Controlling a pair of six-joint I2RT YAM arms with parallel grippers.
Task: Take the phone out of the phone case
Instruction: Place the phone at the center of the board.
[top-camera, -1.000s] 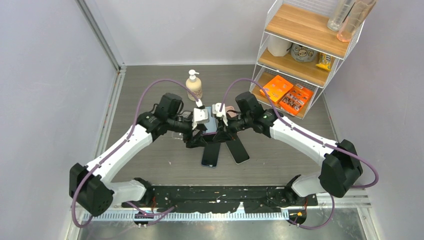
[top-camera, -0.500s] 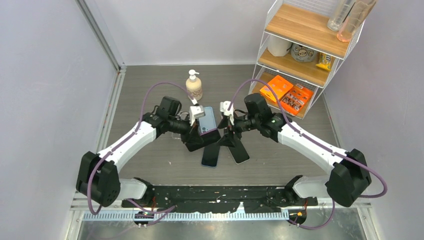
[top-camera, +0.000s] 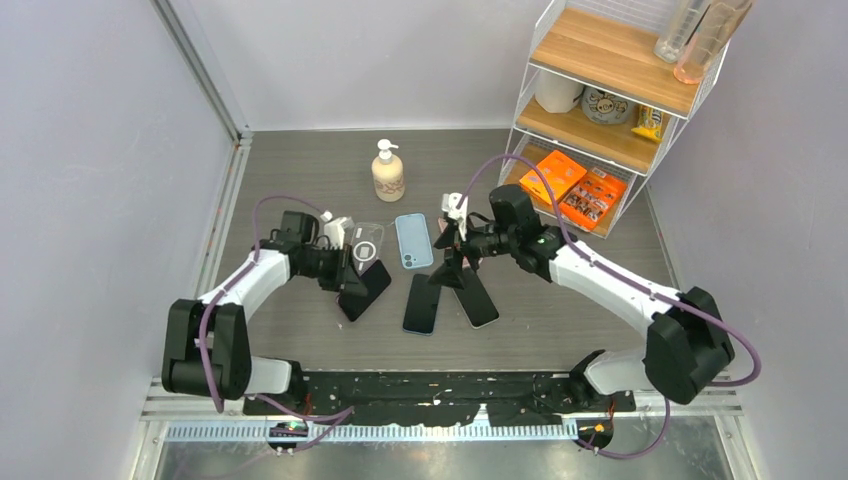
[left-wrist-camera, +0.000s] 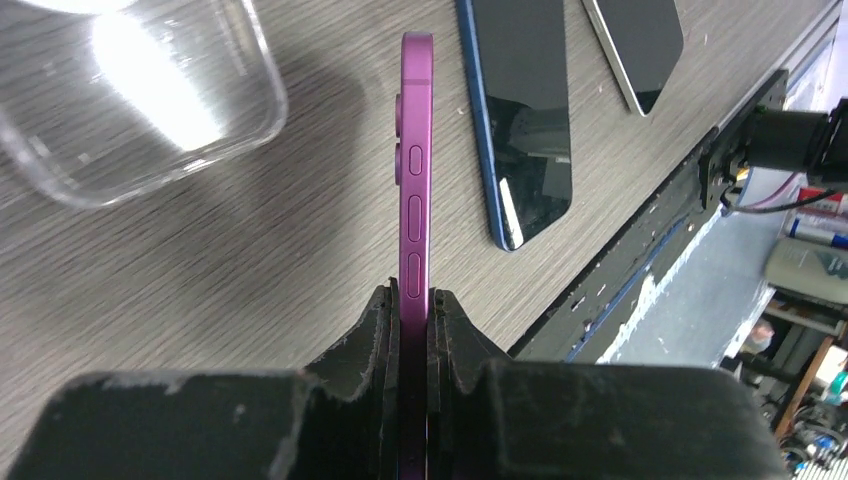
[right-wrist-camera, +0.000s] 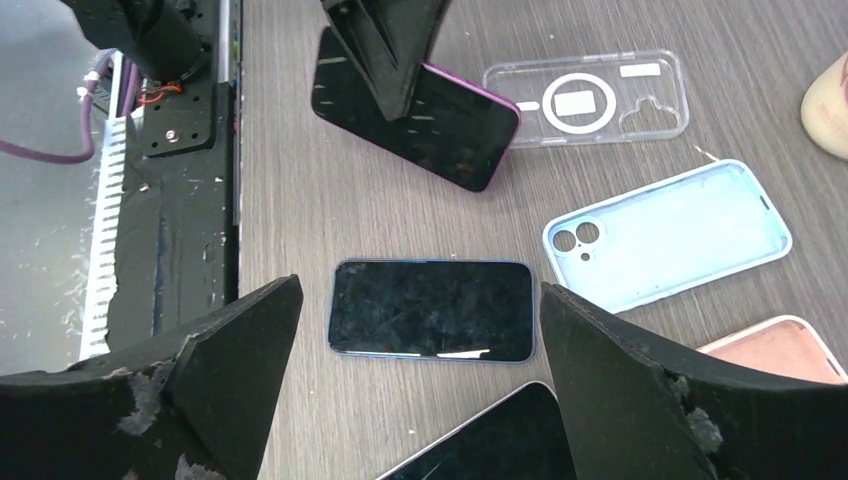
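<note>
The purple phone (top-camera: 364, 290) goes down next, as my left gripper lowers and turns it to lie flat by the clear case.
My left gripper (left-wrist-camera: 417, 300) is shut on the lower end of a purple phone (left-wrist-camera: 417, 170), which I see edge-on just above the table. From above, the phone (top-camera: 364, 290) sits left of centre, held by that gripper (top-camera: 350, 282). The empty light blue phone case (top-camera: 413, 240) lies open side up on the table (top-camera: 300, 180), also visible in the right wrist view (right-wrist-camera: 670, 235). My right gripper (top-camera: 455, 272) stands open, holding nothing; its jaws (right-wrist-camera: 420, 295) hang wide apart over a dark blue phone (right-wrist-camera: 430, 310).
A clear case (top-camera: 367, 243) lies beside the purple phone. A dark blue phone (top-camera: 422, 303) and a silver-edged phone (top-camera: 478, 300) lie near the front. A pink case (right-wrist-camera: 790, 350) is at the right wrist view's edge. A soap bottle (top-camera: 388, 172) and wire shelf (top-camera: 600, 110) stand behind.
The right gripper has opened and let go of the purple phone. The left gripper shut on the purple phone and carried it left and lower.
</note>
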